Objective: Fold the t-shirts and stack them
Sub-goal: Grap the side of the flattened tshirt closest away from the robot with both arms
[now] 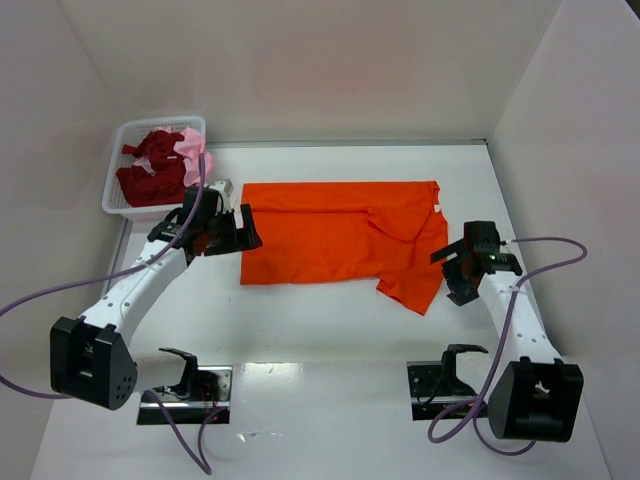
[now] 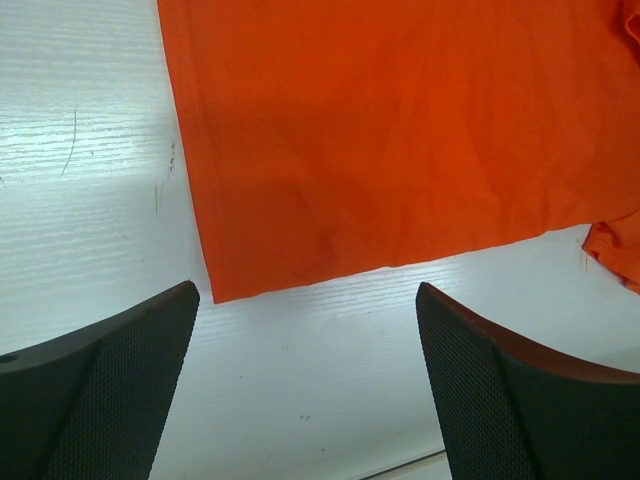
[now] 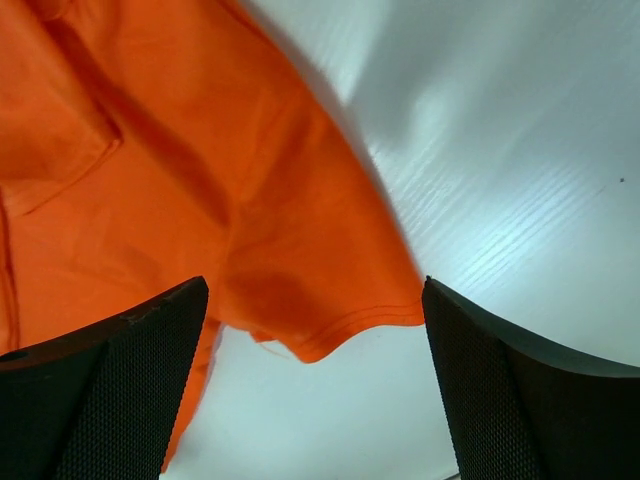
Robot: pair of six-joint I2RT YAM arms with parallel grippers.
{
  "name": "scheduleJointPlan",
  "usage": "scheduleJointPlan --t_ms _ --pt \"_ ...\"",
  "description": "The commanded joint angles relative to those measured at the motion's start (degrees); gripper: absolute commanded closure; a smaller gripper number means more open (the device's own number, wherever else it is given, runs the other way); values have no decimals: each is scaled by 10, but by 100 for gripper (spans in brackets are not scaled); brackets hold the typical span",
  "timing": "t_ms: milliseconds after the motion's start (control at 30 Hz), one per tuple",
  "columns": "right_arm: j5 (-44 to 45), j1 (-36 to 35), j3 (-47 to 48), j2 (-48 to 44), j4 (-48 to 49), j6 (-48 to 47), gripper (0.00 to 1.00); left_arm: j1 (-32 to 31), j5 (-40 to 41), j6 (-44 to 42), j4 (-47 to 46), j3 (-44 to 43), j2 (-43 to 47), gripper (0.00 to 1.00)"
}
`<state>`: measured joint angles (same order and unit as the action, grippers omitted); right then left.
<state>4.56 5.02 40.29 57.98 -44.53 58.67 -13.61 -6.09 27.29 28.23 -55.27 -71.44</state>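
Note:
Next, my right gripper lowers onto the sleeve's outer folded edge, just past the stitched hem (image 3: 340,325).
A bright orange t-shirt (image 1: 340,235) lies spread flat on the white table, with one sleeve (image 1: 415,285) folded toward the near right. My left gripper (image 1: 247,230) is at the shirt's left edge, open. In the left wrist view the left gripper (image 2: 307,295) hovers over bare table just off the orange shirt's corner (image 2: 230,280). My right gripper (image 1: 450,265) is at the sleeve, open. In the right wrist view the right gripper (image 3: 315,290) has the sleeve's stitched hem (image 3: 340,325) between its wide-apart fingers, not pinched. A dark red t-shirt (image 1: 150,178) and a pale pink one (image 1: 192,150) lie crumpled in the basket.
A white mesh basket (image 1: 113,165) stands at the far left, against the left wall. White walls close the table on the left, back and right. Purple cables trail from both arms near their bases.

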Motion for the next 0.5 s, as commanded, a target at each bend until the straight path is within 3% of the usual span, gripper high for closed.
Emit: scheduleJointPlan --t_ms 0,467 --pt "39 -4 -14 17 10 22 7 -2 -8 6 -18 -3 -5 3" --pt "72 -36 -69 64 57 71 18 -2 -8 11 -18 -14 -47 2"
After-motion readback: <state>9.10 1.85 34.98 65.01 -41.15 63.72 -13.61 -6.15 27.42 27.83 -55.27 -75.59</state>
